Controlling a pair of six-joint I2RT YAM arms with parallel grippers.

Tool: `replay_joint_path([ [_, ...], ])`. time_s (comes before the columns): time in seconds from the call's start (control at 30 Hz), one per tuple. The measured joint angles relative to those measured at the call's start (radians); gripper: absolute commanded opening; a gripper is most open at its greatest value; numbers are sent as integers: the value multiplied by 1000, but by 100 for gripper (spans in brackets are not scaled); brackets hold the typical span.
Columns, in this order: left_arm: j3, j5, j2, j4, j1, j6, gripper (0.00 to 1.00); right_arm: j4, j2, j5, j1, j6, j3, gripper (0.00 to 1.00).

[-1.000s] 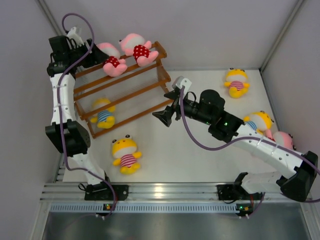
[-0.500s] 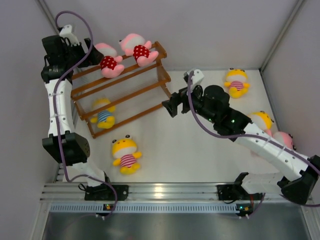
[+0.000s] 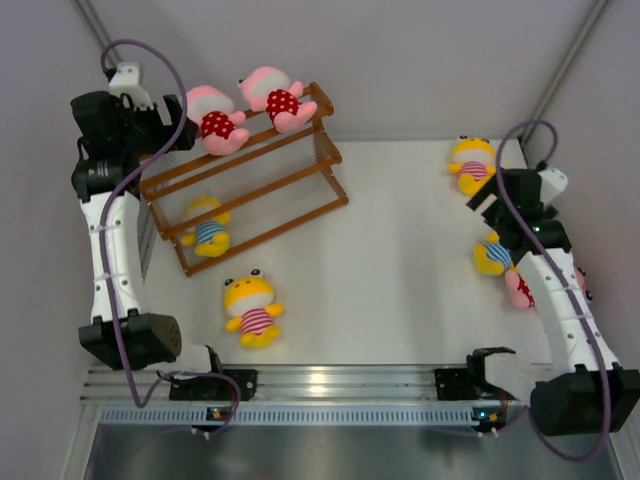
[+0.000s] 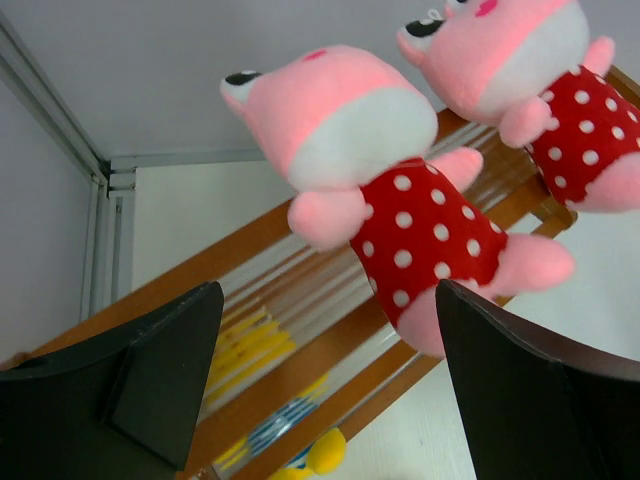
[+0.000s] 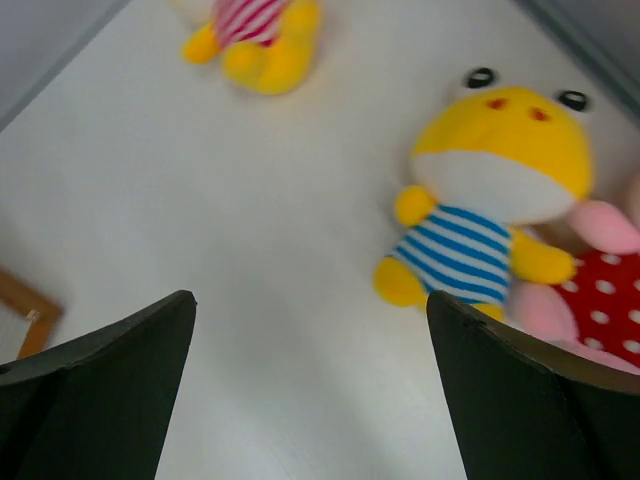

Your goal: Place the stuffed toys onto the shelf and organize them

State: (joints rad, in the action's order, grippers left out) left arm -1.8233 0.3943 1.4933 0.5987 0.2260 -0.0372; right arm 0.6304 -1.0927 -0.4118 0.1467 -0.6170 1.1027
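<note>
My right gripper swings back and down next, turning toward the side onto the pink toy's head, since that toy is past the yellow blue-striped toy.
The brown wooden shelf (image 3: pixel 262 172) stands at the far left. Two pink toys in red dotted dresses (image 3: pixel 212 122) (image 3: pixel 275 98) lie on its top tier, and a yellow blue-striped toy (image 3: pixel 207 230) lies on a lower tier. My left gripper (image 3: pixel 172 112) is open and empty, just left of the nearer pink toy (image 4: pixel 390 190), not touching it. My right gripper (image 3: pixel 488 205) is open and empty above the table at the right. Below it lie a yellow blue-striped toy (image 5: pixel 480 220) and a pink toy (image 5: pixel 600 290). A yellow pink-striped toy (image 3: pixel 473 163) lies farther back.
Another yellow pink-striped toy (image 3: pixel 252 308) lies on the white table in front of the shelf. Grey walls close in the left, back and right sides. A metal rail (image 3: pixel 330 385) runs along the near edge.
My right arm has swung from the shelf's right end over to the right side of the table. My left gripper has drawn back left from the pink toy, which stays on the top tier.
</note>
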Motion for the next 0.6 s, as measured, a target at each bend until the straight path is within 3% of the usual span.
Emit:
replay_joint_path([
  [0.13,126,14,-153,6,0,49,95,58,23,-16,-385,-74,-76,99],
  [0.3,216,50,-295,18,1,98,94,73,-31,-21,-716,-123,-106,100],
  [0.5,217,129,-326,85,1,142,94,34,-240,-64,-812,-155,-102,99],
  [0.53,217,142,-326,100,0,147,93,27,-278,-62,-812,-156,-102,97],
  [0.6,217,161,-326,130,0,158,93,14,-342,-58,-813,-153,-102,83],
])
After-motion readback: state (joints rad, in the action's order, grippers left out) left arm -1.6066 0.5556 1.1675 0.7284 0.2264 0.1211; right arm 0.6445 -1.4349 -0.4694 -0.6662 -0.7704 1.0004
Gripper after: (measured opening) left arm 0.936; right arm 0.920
